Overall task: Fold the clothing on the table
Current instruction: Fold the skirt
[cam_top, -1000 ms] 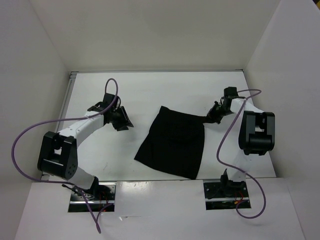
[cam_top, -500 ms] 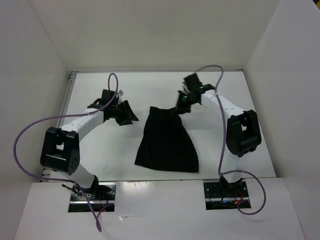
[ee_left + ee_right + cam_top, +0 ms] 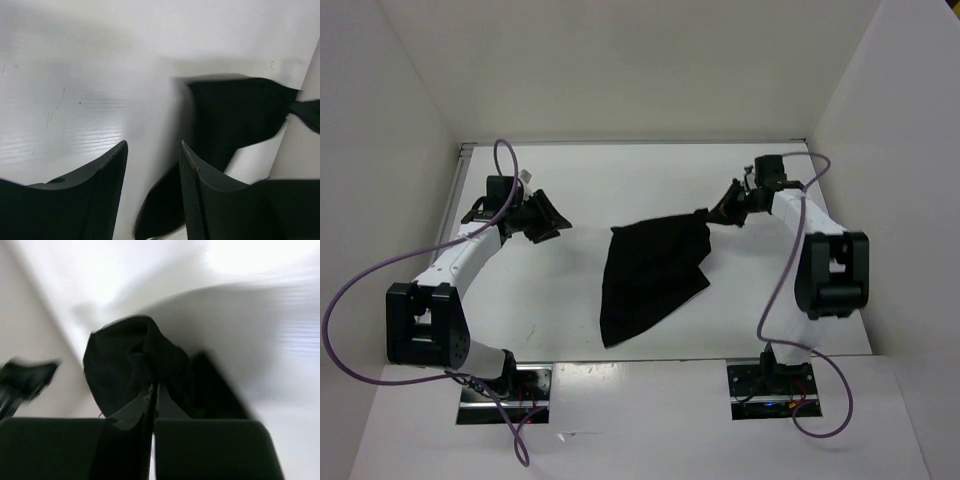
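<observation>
My right gripper holds the other corner, and my left gripper will next lower across onto the garment's free far corner [image 3: 618, 233] [image 3: 197, 89], to its right in the top view.
The black clothing [image 3: 648, 272] lies in the middle of the white table [image 3: 620, 175], drawn up into a point at its far right corner. My right gripper [image 3: 708, 214] is shut on that corner, and the right wrist view shows the fabric [image 3: 125, 357] bunched out of the closed gripper [image 3: 152, 390]. My left gripper [image 3: 553, 222] stands open and empty, a short way left of the garment and not touching it. In the left wrist view the cloth [image 3: 235, 115] lies beyond the spread left gripper [image 3: 152, 150], partly behind the right fingertip [image 3: 200, 185].
White upright walls [image 3: 400, 130] close in the table on the left, back and right. Purple cables [image 3: 380, 280] loop off both arms. The right arm's elbow [image 3: 830, 270] stands near the right wall. The arm bases [image 3: 505, 385] sit at the near edge.
The right gripper carried the cloth corner left, then back right, swinging the garment into a slanted drape. The left gripper drew back to the left and its jaws stayed open.
</observation>
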